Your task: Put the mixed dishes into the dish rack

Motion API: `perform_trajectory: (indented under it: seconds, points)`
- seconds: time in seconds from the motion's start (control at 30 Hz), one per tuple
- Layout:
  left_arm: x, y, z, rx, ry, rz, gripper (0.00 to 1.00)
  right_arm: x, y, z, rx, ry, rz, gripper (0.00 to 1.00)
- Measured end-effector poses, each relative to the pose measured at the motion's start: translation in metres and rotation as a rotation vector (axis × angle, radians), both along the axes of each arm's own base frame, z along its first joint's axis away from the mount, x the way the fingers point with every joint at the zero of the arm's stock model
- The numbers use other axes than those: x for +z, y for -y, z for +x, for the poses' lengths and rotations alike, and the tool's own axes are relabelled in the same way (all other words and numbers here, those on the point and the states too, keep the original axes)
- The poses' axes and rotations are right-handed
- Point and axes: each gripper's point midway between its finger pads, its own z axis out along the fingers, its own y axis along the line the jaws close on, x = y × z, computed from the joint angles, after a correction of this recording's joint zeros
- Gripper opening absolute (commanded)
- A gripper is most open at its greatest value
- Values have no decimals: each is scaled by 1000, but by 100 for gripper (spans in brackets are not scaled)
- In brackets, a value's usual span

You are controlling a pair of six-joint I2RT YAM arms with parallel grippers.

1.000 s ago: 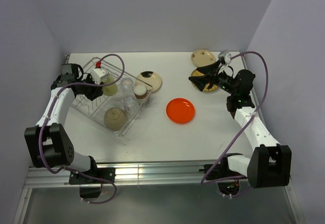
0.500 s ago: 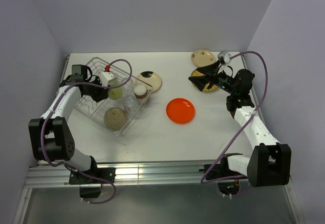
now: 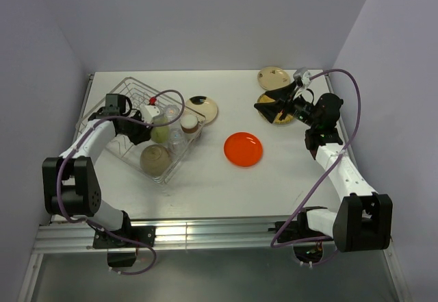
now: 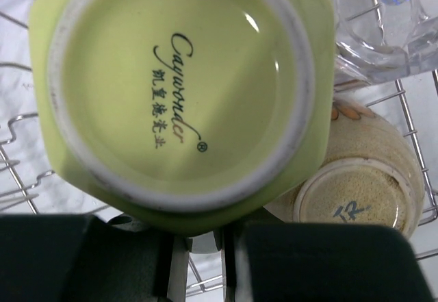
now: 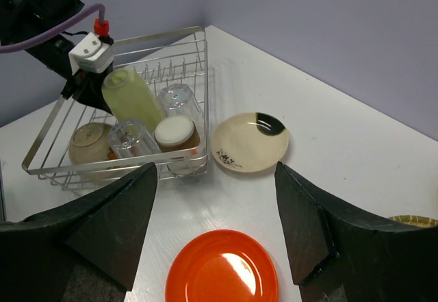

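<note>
The mug moves down a little in my left gripper next and is released in the rack's gap between bowl and glasses (image 3: 161, 137) just below the gripper.
The dish rack (image 3: 113, 141) is a silver wire basket at the table's left, also in the right wrist view (image 5: 41, 155). My left gripper (image 3: 147, 125) is shut on the pale yellow mug (image 3: 159, 133) and holds it, base towards the camera (image 4: 178, 90), over the rack. In the rack are an upturned bowl (image 3: 155, 158), two clear glasses (image 3: 171, 114) (image 3: 177, 140) and a small cup (image 3: 189, 122). The orange plate (image 3: 243, 148) lies mid-table. My right gripper (image 3: 276, 103) is open and empty above the tan woven-look plate (image 3: 282, 117). Cream plates lie by the rack (image 3: 203, 109) and at the back (image 3: 274, 77).
Walls close the table on the left, back and right. In the left wrist view the bowl (image 4: 356, 179) and a glass (image 4: 383, 21) sit close beside the mug. Bare tabletop lies between the orange plate (image 5: 222, 268) and the near edge.
My left gripper has carried the mug to the right and nearer, over the rack's middle beside the glasses. The right arm has not moved.
</note>
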Motion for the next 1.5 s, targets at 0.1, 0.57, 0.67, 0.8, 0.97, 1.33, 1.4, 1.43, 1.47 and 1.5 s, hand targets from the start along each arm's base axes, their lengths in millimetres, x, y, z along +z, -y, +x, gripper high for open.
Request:
perform_trajectory:
  seconds: [0.1,0.57,0.67,0.8,0.97,1.33,1.4,1.43,1.47,1.5]
  points:
    - [-4,4,1,-14,-5,7,0,0,0,0,0,0,0,77]
    - [-24,3,5,-11,-42,35,33,0,0,0,-1,0,0,77]
    - [-23,3,9,-9,-25,38,35,0,0,0,-1,0,0,77]
    - [-22,1,12,-3,-15,48,40,0,1,1,-6,0,1,77]
    - [-20,2,16,-5,5,47,76,0,1,1,-8,0,1,77]
    - [20,-1,21,31,122,39,99,1,1,1,-7,3,1,77]
    - [29,-5,21,49,145,47,99,1,1,0,-7,6,0,77]
    - [32,-6,22,56,154,49,99,2,1,0,-7,9,-1,78]
    - [36,-9,22,69,164,54,99,2,1,0,-8,11,-3,78]
    - [40,-11,21,82,173,59,99,1,1,0,-7,12,-7,78]
